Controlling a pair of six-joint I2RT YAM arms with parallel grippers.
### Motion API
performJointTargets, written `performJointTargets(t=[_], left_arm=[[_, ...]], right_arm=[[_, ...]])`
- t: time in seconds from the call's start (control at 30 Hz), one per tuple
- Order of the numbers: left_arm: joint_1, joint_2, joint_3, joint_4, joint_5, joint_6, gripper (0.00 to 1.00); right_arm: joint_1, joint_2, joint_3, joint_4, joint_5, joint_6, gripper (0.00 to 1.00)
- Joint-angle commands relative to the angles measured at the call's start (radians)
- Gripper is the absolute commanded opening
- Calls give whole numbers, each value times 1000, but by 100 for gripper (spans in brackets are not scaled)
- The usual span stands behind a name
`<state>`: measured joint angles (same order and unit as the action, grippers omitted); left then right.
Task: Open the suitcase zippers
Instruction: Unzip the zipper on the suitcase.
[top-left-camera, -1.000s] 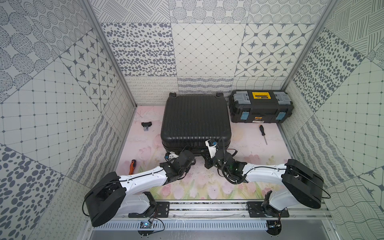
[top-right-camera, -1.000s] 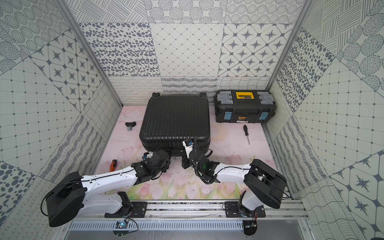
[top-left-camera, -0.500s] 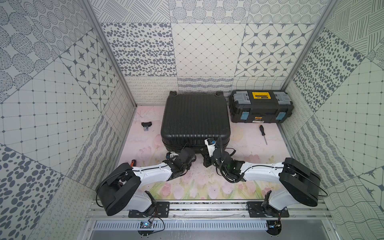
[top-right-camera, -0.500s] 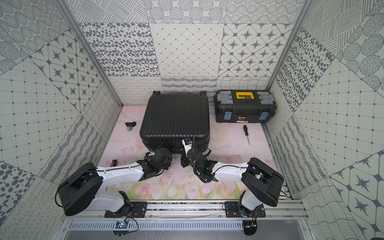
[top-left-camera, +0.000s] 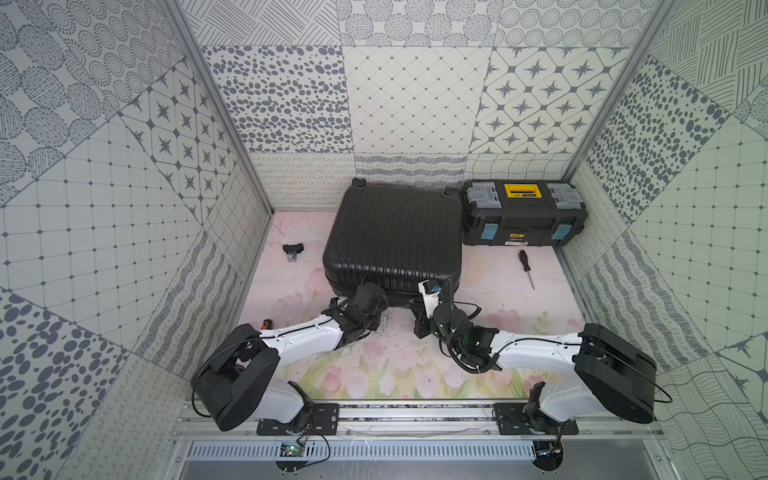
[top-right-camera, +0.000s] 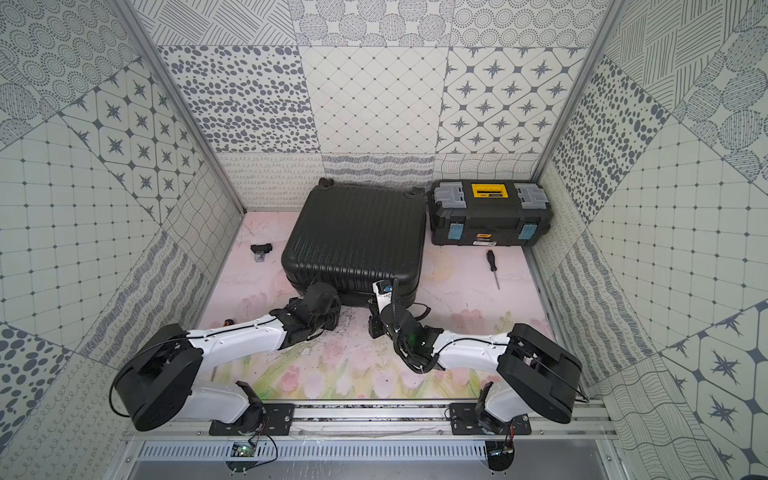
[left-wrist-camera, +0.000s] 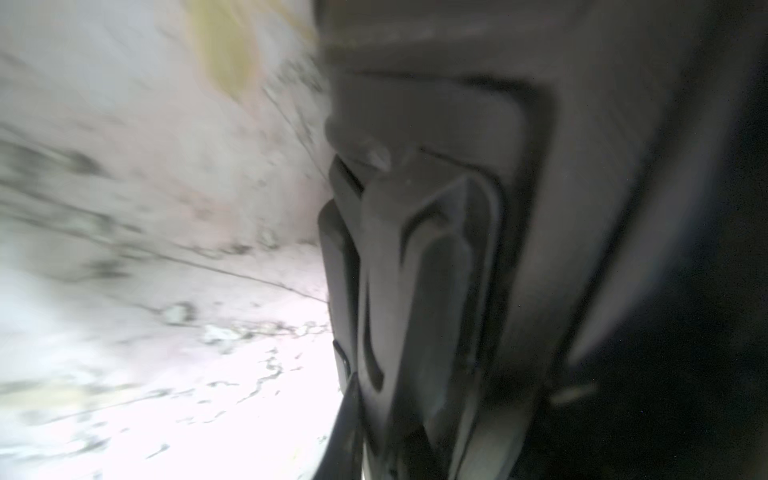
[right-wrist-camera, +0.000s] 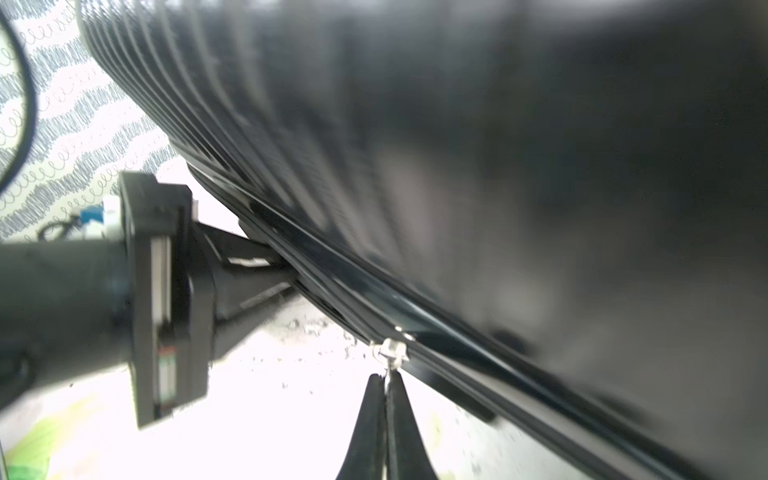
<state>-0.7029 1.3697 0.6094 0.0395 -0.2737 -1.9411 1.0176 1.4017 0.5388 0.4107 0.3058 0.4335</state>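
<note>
My right gripper will next follow the zipper track round the suitcase's near corner and outward and release the zipper pull, as the suitcase's far corner by the toolbox lies outward.
The black ribbed suitcase (top-left-camera: 392, 237) lies flat at the back middle of the floor in both top views. Its zipper track (right-wrist-camera: 332, 291) runs along the near side seam. My right gripper (right-wrist-camera: 387, 376) is shut on a small silver zipper pull (right-wrist-camera: 390, 351) at that seam, near the front right corner (top-left-camera: 415, 309). My left gripper (right-wrist-camera: 286, 272) holds the suitcase's handle on the same side further left (top-left-camera: 380, 309). The left wrist view is blurred. It shows two fingers astride the handle on the suitcase's side.
A black toolbox (top-left-camera: 523, 216) with yellow and grey lid parts stands right of the suitcase, with a screwdriver (top-left-camera: 525, 268) lying in front of it. A small black part (top-left-camera: 293, 249) lies to the left. An orange-handled tool (top-left-camera: 266, 323) peeks out by the left arm. Patterned walls close in three sides.
My left arm has pushed the suitcase back and turned it a little. The right gripper has stayed shut at the seam.
</note>
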Motion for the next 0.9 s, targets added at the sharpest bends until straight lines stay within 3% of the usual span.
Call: performJointTargets(t=[0.0,0.57,0.73,0.87], left_arm=[[44,-77,6,-314,-254,-39,0],[81,-458,-98,-624,-316,89,0],[83,-530,-117,-668,-262,170,0],[93,-545,-116,-686,-131,295,0]], right_arm=[[17,-61,-67,-72,29,-9,0],[-56,-396,-244,-219,49,-13,0],[-157,-431,-245,-232,-37,-34,0],[-301,-387,-204,-192,-182,-66,0]])
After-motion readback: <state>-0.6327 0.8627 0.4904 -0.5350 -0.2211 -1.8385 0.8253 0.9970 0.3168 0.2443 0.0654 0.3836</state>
